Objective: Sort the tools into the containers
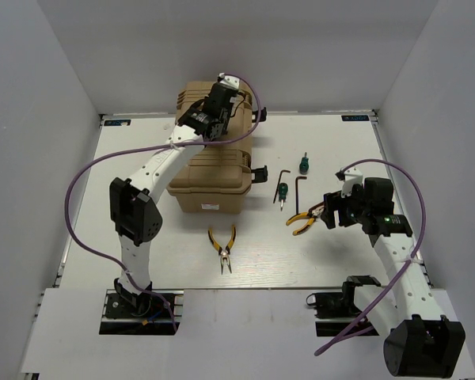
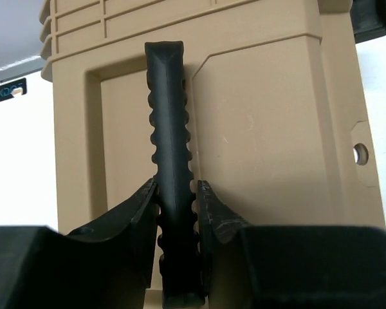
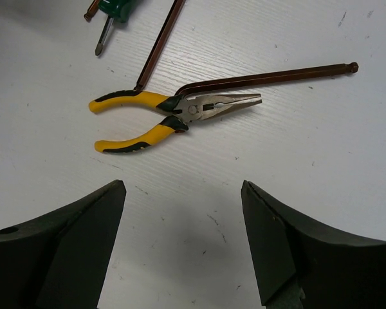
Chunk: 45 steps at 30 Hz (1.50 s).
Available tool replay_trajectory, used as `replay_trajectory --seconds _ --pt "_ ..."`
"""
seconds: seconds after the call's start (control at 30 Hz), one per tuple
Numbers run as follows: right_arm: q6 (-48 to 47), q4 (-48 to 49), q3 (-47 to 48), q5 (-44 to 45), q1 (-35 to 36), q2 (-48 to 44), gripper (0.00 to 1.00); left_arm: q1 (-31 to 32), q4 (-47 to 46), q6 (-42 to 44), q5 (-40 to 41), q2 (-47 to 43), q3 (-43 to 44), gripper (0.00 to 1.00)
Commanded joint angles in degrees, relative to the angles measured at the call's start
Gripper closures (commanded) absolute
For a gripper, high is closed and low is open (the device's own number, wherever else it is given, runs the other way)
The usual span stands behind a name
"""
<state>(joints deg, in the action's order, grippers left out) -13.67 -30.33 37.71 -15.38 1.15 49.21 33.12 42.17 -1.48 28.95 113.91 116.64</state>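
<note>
I will next use my left gripper to swing the handle up and over past the case's side opposite the latches, then let go of it, because the closed lid covers the case's inside.
A tan hard case [image 1: 214,170] stands at mid-table. My left gripper [image 1: 214,111] is over its far part, shut on its black ribbed handle [image 2: 170,116] against the tan shell [image 2: 264,129]. My right gripper [image 1: 326,212] is open and empty just above the table. Yellow-handled pliers [image 1: 303,220] lie beside it and show ahead of the open jaws in the right wrist view [image 3: 167,116]. Second pliers [image 1: 222,247] lie in front of the case. Two green-handled screwdrivers [image 1: 305,164] [image 1: 283,192] and three brown hex keys [image 1: 283,178] [image 1: 299,188] lie right of the case.
Black latches [image 1: 259,172] stick out from the case's right side. In the right wrist view one hex key [image 3: 264,78] touches the pliers' nose, another [image 3: 161,42] runs to a handle, and a screwdriver [image 3: 109,22] lies at the top left. White walls enclose the table.
</note>
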Motion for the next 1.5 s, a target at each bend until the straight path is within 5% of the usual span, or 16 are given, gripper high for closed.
replay_trajectory --seconds 0.0,0.2,0.37,0.67,0.8,1.13,1.3,1.43,1.47 --pt "-0.1 -0.3 2.0 -1.4 0.0 -0.7 0.21 -0.6 0.2 -2.0 -6.1 -4.9 2.7 1.00" --pt "-1.5 -1.5 2.2 -8.2 0.3 1.5 0.33 -2.1 -4.0 -12.2 -12.2 -10.3 2.7 1.00" --pt "-1.3 -2.2 5.8 -16.6 1.2 6.6 0.38 -4.1 -9.1 -19.0 -9.0 -16.5 -0.9 1.00" --pt "16.4 7.1 26.1 -37.0 4.6 29.4 0.17 -9.1 -12.7 -19.6 -9.8 -25.0 -8.2 1.00" --pt "25.8 13.4 32.9 -33.9 9.2 38.2 0.17 -11.1 -13.5 -20.8 -12.6 -25.7 -11.3 1.00" --pt "27.8 11.6 42.8 -29.7 15.8 54.1 0.21 -14.3 -14.1 -21.3 -15.6 -25.7 -13.0 1.00" --pt "26.6 10.2 42.9 -28.0 17.3 56.1 0.30 -15.5 -14.1 -21.8 -16.6 -26.2 -13.5 1.00" --pt "26.6 10.1 42.2 -28.4 17.6 55.9 0.55 -16.1 -14.1 -21.8 -16.6 -26.7 -14.1 1.00" --pt "26.6 9.9 42.0 -28.5 17.7 56.1 0.74 -16.6 -14.1 -21.8 -17.2 -26.7 -14.1 1.00"
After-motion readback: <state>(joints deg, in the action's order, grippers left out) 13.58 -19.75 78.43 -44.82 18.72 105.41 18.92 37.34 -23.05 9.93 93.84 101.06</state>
